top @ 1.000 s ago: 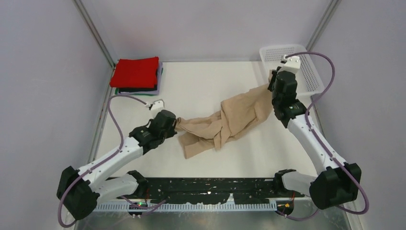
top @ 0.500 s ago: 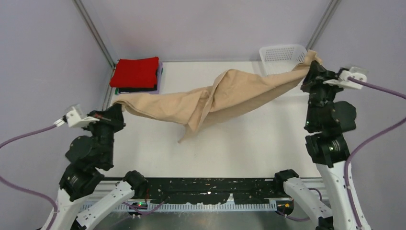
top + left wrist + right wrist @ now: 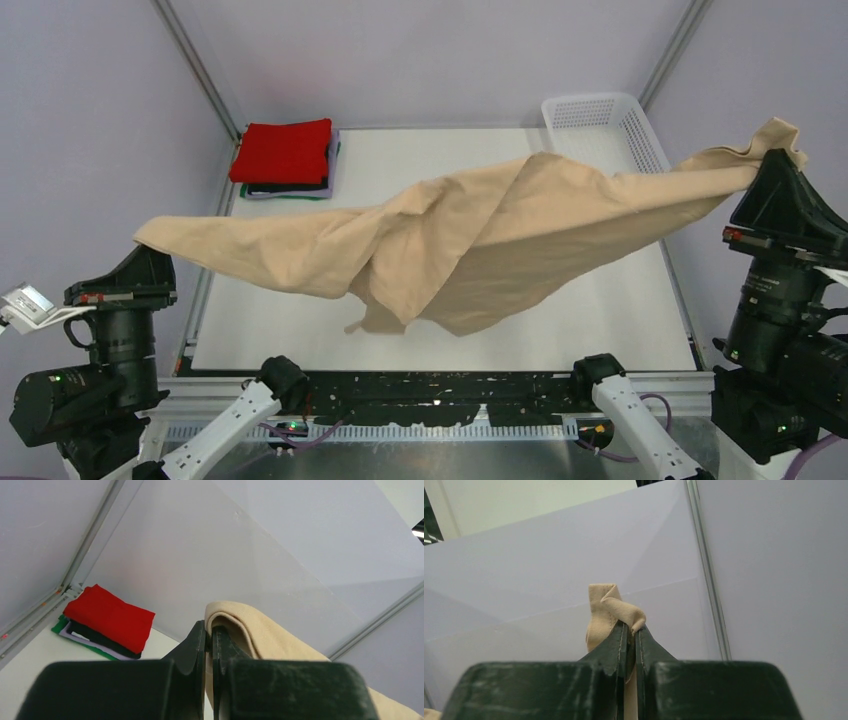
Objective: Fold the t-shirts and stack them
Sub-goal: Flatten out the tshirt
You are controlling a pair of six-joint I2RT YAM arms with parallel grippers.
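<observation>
The beige t-shirt (image 3: 470, 235) still hangs in the air, so my left gripper lowers outward to the tabletop just before the folded stack next and releases the t-shirt's corner.
The beige t-shirt (image 3: 470, 235) hangs stretched in the air across the whole table, twisted in the middle, its lowest folds well above the tabletop. My left gripper (image 3: 148, 252) is shut on its left end at the far left, also seen in the left wrist view (image 3: 210, 630) with beige cloth (image 3: 260, 635) draped over the fingertips. My right gripper (image 3: 775, 158) is shut on the right end, high at the far right; the right wrist view (image 3: 630, 630) shows a bunched cloth tip (image 3: 609, 607) above the jaws. A folded stack with a red shirt (image 3: 286, 150) on top lies at the back left, and shows in the left wrist view (image 3: 107, 617).
A white mesh basket (image 3: 600, 115) stands at the back right corner. The white tabletop (image 3: 560, 320) lies under the hanging shirt. Grey walls and frame posts (image 3: 195, 70) enclose the cell.
Both arms have swung up and outward, away from each other. The beige shirt went from crumpled on the table to lifted and stretched wide in the air.
</observation>
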